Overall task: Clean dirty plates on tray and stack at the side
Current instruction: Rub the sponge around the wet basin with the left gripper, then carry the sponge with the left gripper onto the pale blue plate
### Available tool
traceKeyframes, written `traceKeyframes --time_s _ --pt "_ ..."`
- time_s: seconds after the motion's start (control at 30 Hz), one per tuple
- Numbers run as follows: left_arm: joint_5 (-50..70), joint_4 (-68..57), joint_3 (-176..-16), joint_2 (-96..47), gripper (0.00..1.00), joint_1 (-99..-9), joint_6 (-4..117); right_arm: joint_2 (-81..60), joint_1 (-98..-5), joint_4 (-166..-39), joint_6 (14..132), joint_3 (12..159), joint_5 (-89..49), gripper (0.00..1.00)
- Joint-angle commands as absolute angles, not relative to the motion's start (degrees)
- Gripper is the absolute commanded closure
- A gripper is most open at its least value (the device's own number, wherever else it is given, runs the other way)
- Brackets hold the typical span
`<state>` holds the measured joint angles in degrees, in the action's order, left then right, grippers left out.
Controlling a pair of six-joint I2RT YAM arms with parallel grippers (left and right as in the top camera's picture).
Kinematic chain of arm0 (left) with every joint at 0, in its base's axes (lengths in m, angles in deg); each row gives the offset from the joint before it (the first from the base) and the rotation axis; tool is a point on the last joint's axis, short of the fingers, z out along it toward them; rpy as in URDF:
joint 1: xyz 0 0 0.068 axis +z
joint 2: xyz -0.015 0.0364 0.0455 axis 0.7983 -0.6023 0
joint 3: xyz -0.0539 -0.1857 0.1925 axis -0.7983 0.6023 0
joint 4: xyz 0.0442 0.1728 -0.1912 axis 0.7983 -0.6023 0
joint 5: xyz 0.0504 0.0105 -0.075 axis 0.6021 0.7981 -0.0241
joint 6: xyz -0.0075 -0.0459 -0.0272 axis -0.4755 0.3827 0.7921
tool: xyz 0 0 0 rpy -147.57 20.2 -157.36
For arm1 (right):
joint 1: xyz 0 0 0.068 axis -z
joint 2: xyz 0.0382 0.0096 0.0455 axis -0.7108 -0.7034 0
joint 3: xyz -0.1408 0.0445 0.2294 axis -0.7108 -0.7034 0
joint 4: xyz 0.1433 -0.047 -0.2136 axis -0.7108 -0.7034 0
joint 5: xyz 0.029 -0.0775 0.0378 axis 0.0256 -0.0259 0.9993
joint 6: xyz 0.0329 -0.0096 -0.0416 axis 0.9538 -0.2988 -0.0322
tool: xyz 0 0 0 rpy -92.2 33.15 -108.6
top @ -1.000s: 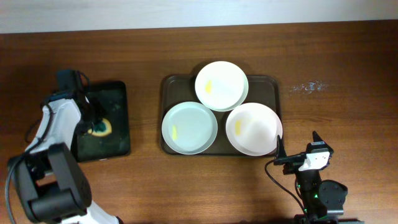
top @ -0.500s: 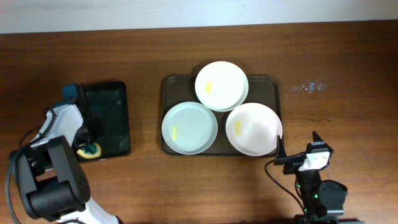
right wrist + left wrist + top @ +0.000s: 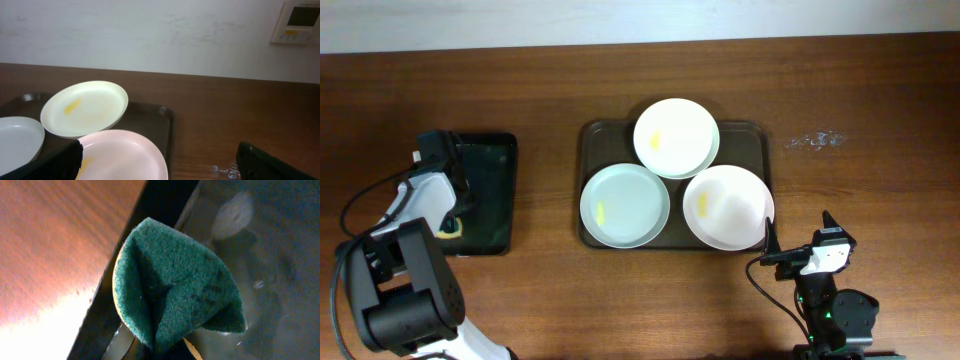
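Observation:
My left gripper will lift the sponge (image 3: pixel 175 287) off the black tray, carry it over the pale blue plate, and lower it to let go, because that plate has a yellow smear on it.
Three plates lie on the dark brown tray (image 3: pixel 592 135): a cream one (image 3: pixel 676 137) at the back, a pale blue one (image 3: pixel 625 205) front left and a pinkish one (image 3: pixel 727 207) front right. Each has a small yellow smear. My left gripper (image 3: pixel 448 222) is shut on a folded green sponge (image 3: pixel 175 287) with a yellow backing, at the left edge of the black tray (image 3: pixel 485 195). My right gripper (image 3: pixel 797 228) is open and empty, just right of the pinkish plate (image 3: pixel 125 155). The right wrist view also shows the cream plate (image 3: pixel 85 107) and the tray (image 3: pixel 162 117).
The narrow black tray (image 3: pixel 260 280) is wet and glossy and stands at the left of the table. A whitish smudge (image 3: pixel 815 140) marks the wood right of the brown tray. A pale wall runs along the table's far edge.
My left gripper has carried the sponge from the middle of the black tray to its left edge. The black tray has shifted a little left. The right arm has not moved.

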<state>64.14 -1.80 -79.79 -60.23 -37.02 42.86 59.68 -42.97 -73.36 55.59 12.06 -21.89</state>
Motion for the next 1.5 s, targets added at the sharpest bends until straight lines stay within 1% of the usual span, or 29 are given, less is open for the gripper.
traceKeyframes --time_s 0.0,0.13,0.2,0.3,0.37,0.5,0.53,0.67,0.73,0.77,0.8,0.83,0.9,0.97,1.0,1.1,1.13,1.17,1.27,1.3,1.33,1.37,1.4,1.43,1.47 --pt "64.7 -0.2 -80.2 -60.1 1.0 -36.7 40.5 60.0 -42.6 -73.6 55.2 11.6 -22.2 0.02" --pt "52.3 -0.5 -81.0 -56.7 1.0 -36.7 40.5 60.0 -42.6 -73.6 55.2 11.6 -22.2 0.02" --pt "46.5 -0.3 -81.0 -49.9 1.0 -36.7 40.5 60.0 -42.6 -73.6 55.2 11.6 -22.2 0.02" --pt "45.5 3.3 -81.1 -39.5 1.0 -36.7 40.5 60.0 -42.6 -73.6 55.2 11.6 -22.2 0.02" --pt "37.6 6.5 -80.7 -38.9 1.0 -36.7 40.5 60.0 -42.6 -73.6 55.2 11.6 -22.2 0.02" --pt "36.2 14.2 -76.7 -49.8 1.0 -36.7 40.5 60.0 -42.6 -73.6 55.2 11.6 -22.2 0.02" --pt "36.2 14.4 -77.6 -48.1 1.0 -36.7 40.5 60.0 -42.6 -73.6 55.2 11.6 -22.2 0.02" --pt "36.4 17.6 -78.7 -32.7 1.0 -36.7 39.6 60.0 -42.6 -73.6 55.2 11.6 -22.2 0.02" --pt "43.6 18.0 -76.3 -35.2 1.0 -36.7 39.6 60.0 -42.6 -73.6 55.2 11.6 -22.2 0.02" --pt "46.1 20.2 -74.3 -38.5 1.0 -36.7 39.6 60.0 -42.6 -73.6 55.2 11.6 -22.2 0.02" --pt "46.4 22.0 -73.5 -44.6 1.0 -36.7 39.6 60.0 -42.6 -73.6 55.2 11.6 -22.2 0.02" --pt "46.4 21.8 -73.6 -45.1 1.0 -36.7 39.6 60.0 -42.6 -73.6 55.2 11.6 -22.2 0.02" --pt "45.6 21.8 -74.6 -38.7 1.0 -36.7 39.6 60.0 -42.6 -73.6 55.2 11.6 -22.2 0.01" --pt "41.8 22.1 -74.5 -26.8 1.0 -36.8 39.6 60.0 -42.6 -73.6 55.2 11.6 -22.2 0.02" --pt "43.9 22.5 -74.2 -27.3 1.0 -36.8 39.6 60.0 -42.6 -73.6 55.2 11.6 -22.2 0.02" --pt "45.6 22.0 -73.4 -42.8 1.0 -36.7 39.6 60.0 -42.6 -73.6 55.2 11.6 -22.2 0.02" --pt "45.5 21.6 -73.5 -44.3 1.0 -36.7 37.5 60.0 -42.6 -73.6 55.2 11.6 -22.2 0.02" --pt "45.6 21.7 -73.8 -42.8 1.0 -36.7 35.9 60.0 -42.6 -73.6 55.2 11.6 -22.2 0.02" --pt "41.9 23.6 -74.6 -30.5 1.0 -36.8 35.8 60.0 -42.6 -73.6 55.2 11.6 -22.2 0.01" --pt "41.9 23.6 -74.5 -29.1 1.0 -36.8 35.8 60.0 -42.6 -73.6 55.2 11.6 -22.2 0.02" --pt "41.9 23.0 -74.3 -31.3 1.0 -36.8 35.8 60.0 -42.6 -73.6 55.2 11.6 -22.2 0.02" --pt "41.9 20.6 -74.2 -39.8 1.0 -36.8 35.8 60.0 -42.6 -73.6 55.2 11.6 -22.2 0.02" --pt "41.9 19.8 -74.2 -44.3 1.0 -36.8 35.8 60.0 -42.6 -73.6 55.2 11.6 -22.2 0.02" --pt "41.9 19.0 -74.3 -47.6 1.0 -36.8 35.8 60.0 -42.6 -73.6 55.2 11.6 -22.2 0.02" --pt "41.9 18.5 -74.3 -47.9 1.0 -36.8 35.8 60.0 -42.6 -73.6 55.2 11.6 -22.2 0.02"
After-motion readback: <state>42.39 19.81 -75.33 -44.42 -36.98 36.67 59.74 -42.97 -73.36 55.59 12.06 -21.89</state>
